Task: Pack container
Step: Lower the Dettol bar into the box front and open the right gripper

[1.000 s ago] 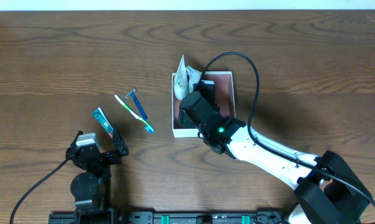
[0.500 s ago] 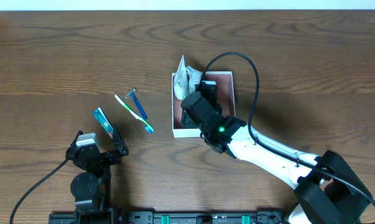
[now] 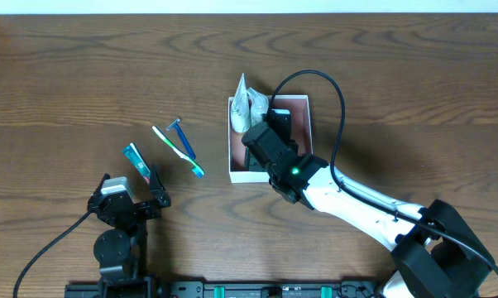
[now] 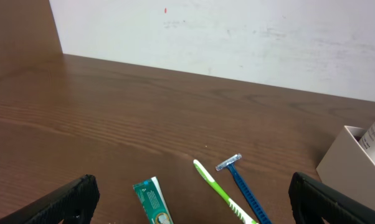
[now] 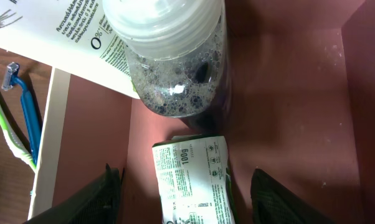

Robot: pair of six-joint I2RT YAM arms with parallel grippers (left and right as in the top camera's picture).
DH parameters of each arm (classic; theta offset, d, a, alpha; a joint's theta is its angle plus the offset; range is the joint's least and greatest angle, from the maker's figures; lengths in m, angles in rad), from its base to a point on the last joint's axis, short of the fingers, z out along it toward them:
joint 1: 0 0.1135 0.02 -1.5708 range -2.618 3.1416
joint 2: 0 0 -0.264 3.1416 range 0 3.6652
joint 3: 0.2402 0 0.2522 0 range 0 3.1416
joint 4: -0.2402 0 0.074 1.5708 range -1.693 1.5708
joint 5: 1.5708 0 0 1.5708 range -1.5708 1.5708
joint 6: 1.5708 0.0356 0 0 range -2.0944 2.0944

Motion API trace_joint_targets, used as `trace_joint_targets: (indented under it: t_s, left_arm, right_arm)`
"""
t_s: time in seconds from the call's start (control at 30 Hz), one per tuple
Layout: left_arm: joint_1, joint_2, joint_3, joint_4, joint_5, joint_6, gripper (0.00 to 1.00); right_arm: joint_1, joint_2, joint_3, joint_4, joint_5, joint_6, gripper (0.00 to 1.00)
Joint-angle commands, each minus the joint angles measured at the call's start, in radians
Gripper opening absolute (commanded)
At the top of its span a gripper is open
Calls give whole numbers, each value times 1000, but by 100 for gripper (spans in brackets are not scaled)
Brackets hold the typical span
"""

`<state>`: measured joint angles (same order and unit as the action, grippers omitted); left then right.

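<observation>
The carton (image 5: 190, 180) already lies free on the container's bottom. My right gripper will next rise from around it and bring its empty fingers together.
The container (image 3: 301, 110), a shallow white-walled box with a pinkish-brown inside (image 5: 287, 93), sits mid-table. In it lie a white tube (image 5: 50, 37), a bottle of foamy dark liquid with a white cap (image 5: 175, 62), and a green-and-white carton (image 5: 190, 180). My right gripper (image 5: 190, 208) hangs low inside it, open. The carton lies between its fingers (image 5: 106, 193) with a gap on each side. My left gripper (image 4: 194, 211) stands wide open at the near left, holding nothing. Just beyond it lie a green toothpaste box (image 4: 151, 202), a green-and-white toothbrush (image 4: 222, 196) and a blue razor (image 4: 240, 186).
The right arm (image 3: 356, 203) reaches across from the near right corner, its black cable (image 3: 336, 99) looping over the container's right side. The toothpaste box (image 3: 137, 163), toothbrush (image 3: 179, 151) and razor (image 3: 183, 139) lie left of the container on the brown wooden table (image 3: 83, 74).
My right gripper has drawn back a little toward the container's near wall, uncovering more of the tube and bottle. The left arm and the loose items have not moved.
</observation>
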<state>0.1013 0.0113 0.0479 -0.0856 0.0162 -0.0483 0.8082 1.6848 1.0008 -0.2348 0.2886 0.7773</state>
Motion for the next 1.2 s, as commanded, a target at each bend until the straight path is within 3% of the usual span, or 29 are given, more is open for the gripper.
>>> trace_joint_targets:
  t_s: [0.0,0.13,0.33,0.5,0.63,0.73,1.17]
  left_arm:
    - [4,-1,-28,-17,2,0,98]
    - [4,-1,-28,-17,2,0,98]
    - [4,-1,-28,-17,2,0,98]
    - [4,-1,-29,-17,2,0,98]
    - [4,-1,-28,-17,2,0,98]
    - [4,-1,-28,-17,2,0,98]
    - [4,-1,-28,-17,2,0,98]
  right_arm:
    - [-6,4,15,-1,18,-7,64]
    - [-6,4,15,-5,18,-10,64]
    - [-6,-32,21,-13,19,-146,58]
    - [-6,-108,21,-98,59,-184,35]
    - [-7,-166,21,-159,74,-183,22]
    - [-6,-191,21,-182,74,-150,3]
    - [-16,-115,20,-225,75,201,1]
